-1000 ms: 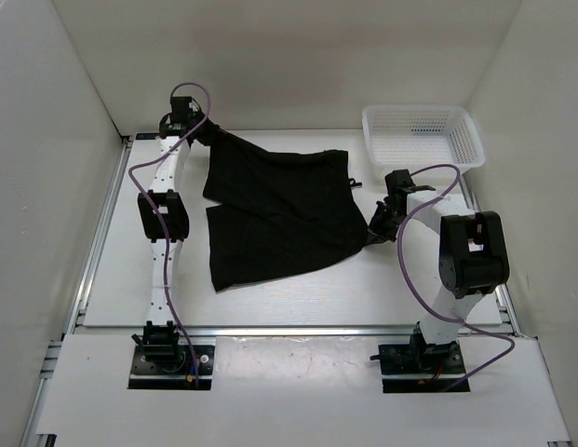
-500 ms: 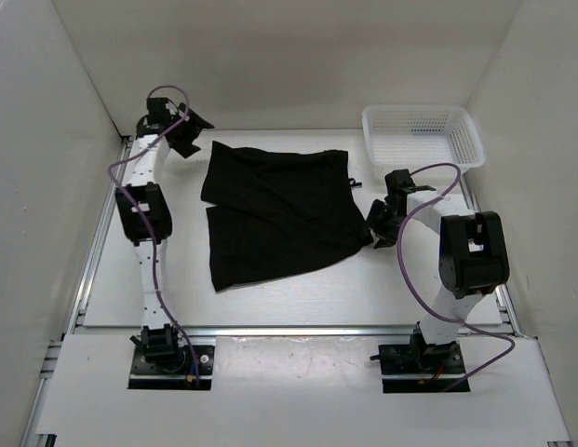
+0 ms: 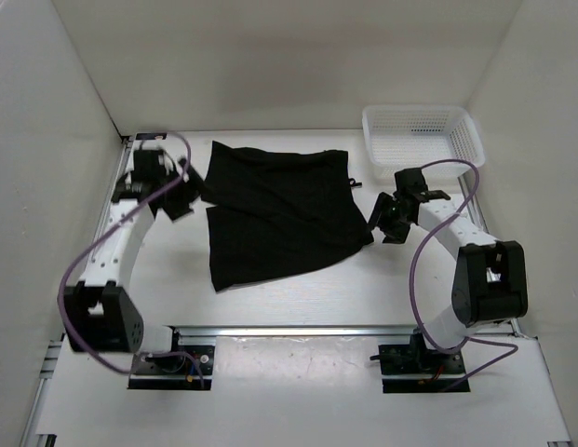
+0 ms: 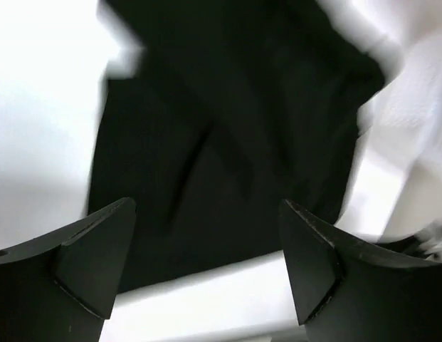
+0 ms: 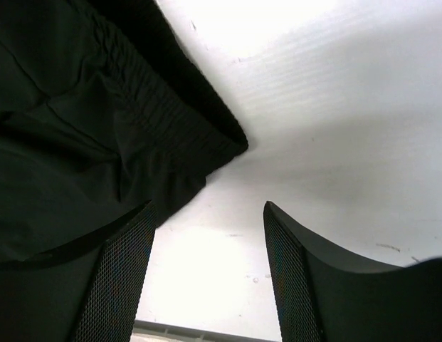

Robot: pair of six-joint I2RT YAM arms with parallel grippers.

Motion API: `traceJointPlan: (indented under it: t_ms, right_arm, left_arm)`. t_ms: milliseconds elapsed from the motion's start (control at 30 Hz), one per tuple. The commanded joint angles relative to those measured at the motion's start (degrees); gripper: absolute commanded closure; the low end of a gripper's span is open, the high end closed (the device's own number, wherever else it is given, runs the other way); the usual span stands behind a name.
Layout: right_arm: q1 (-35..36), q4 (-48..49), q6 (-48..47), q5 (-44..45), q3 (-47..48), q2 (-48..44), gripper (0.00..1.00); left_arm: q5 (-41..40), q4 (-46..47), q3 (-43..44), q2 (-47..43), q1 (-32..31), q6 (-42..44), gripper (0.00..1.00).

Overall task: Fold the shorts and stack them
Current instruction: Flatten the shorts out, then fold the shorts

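The shorts' near corner (image 3: pixel 219 283) on my left gripper's own side gets that gripper next, moving back and down onto it, since my right gripper already stands beside the opposite waistband corner.
The black shorts (image 3: pixel 279 214) lie spread flat in the middle of the table, both legs laid out side by side, with a drawstring end showing at the right edge. My left gripper (image 3: pixel 183 198) is open just off their left edge, holding nothing. The left wrist view is blurred; it shows the shorts (image 4: pixel 228 135) ahead of the open left gripper (image 4: pixel 206 271), with white table between the fingers. My right gripper (image 3: pixel 381 222) is open beside their right edge. In the right wrist view the gathered waistband corner of the shorts (image 5: pixel 135 128) lies just ahead of the empty right gripper (image 5: pixel 206 271).
A white mesh basket (image 3: pixel 423 136) stands at the back right corner. White walls close in the table on three sides. A metal rail (image 3: pixel 298 330) runs along the near edge in front of the arm bases.
Both grippers went from shut to open and let go of the shorts. The left arm pulled back from the far left corner toward the near left. The cloth settled flat.
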Motion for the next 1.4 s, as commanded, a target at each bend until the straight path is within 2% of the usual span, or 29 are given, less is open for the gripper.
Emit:
traceJointPlan:
  t_ms: [0, 100, 233, 333, 467, 600, 800, 933, 1033, 1067, 1133, 1200, 1367]
  right_arm:
    - [-0.05, -0.05, -0.90, -0.67, -1.65, -3.46, 0.34]
    - [-0.05, -0.05, -1.52, -1.20, -3.06, -5.75, 0.34]
    - [-0.05, -0.05, -2.04, -1.90, -4.11, -7.86, 0.35]
    - [-0.05, -0.05, -2.04, -2.61, -4.73, -8.39, 0.35]
    - [-0.05, -0.05, -2.04, -3.66, -5.34, -8.39, 0.35]
    - [-0.05, 0.74, -2.04, -4.98, -6.92, -8.39, 0.35]
    - [-0.66, 3.64, -0.81, -7.44, -8.95, -7.26, 0.35]
    - [-1.19, 6.63, 0.24, -8.50, -9.56, -4.88, 0.35]
    - [-1.19, 8.30, 0.24, -9.11, -8.17, -2.25, 0.35]
    - [-1.19, 8.91, 0.24, -9.11, -7.64, -0.59, 0.35]
    - [-1.19, 9.44, 0.24, -9.11, -6.06, 1.35, 0.35]
    - [-1.19, 9.97, 0.24, -9.63, -5.52, 4.34, 0.36]
    - [-1.19, 11.91, 1.30, -10.17, -2.98, 6.99, 0.39]
  left_arm:
    - [-0.39, -7.79, -15.86, -8.34, -2.61, -2.44, 0.09]
    - [-0.91, -11.30, -25.11, -18.52, -5.51, -6.92, 0.09]
    - [-0.91, -14.74, -31.46, -25.24, -8.68, -10.44, 0.10]
    - [0.05, -14.74, -36.20, -23.93, -11.23, -11.07, 0.10]
    - [-1.69, -13.17, -38.33, -20.59, -12.56, -11.59, 0.10]
    - [-4.69, -9.22, -37.72, -18.57, -12.56, -13.79, 0.10]
    - [-5.40, -4.11, -35.18, -8.82, -13.69, -14.59, 0.16]
    - [-4.69, -1.30, -34.12, -2.49, -13.70, -13.88, 0.25]
    - [-4.69, -0.77, -32.80, 0.85, -13.70, -13.35, 0.43]
    - [-4.69, -0.77, -32.80, 1.56, -13.70, -13.35, 0.59]
    - [-5.21, -0.77, -31.14, 1.56, -13.70, -12.83, 0.77]
    - [-5.22, -0.77, -30.34, 0.95, -13.70, -12.83, 0.90]
    - [-4.60, -1.29, -28.41, -1.86, -13.70, -12.83, 0.90]
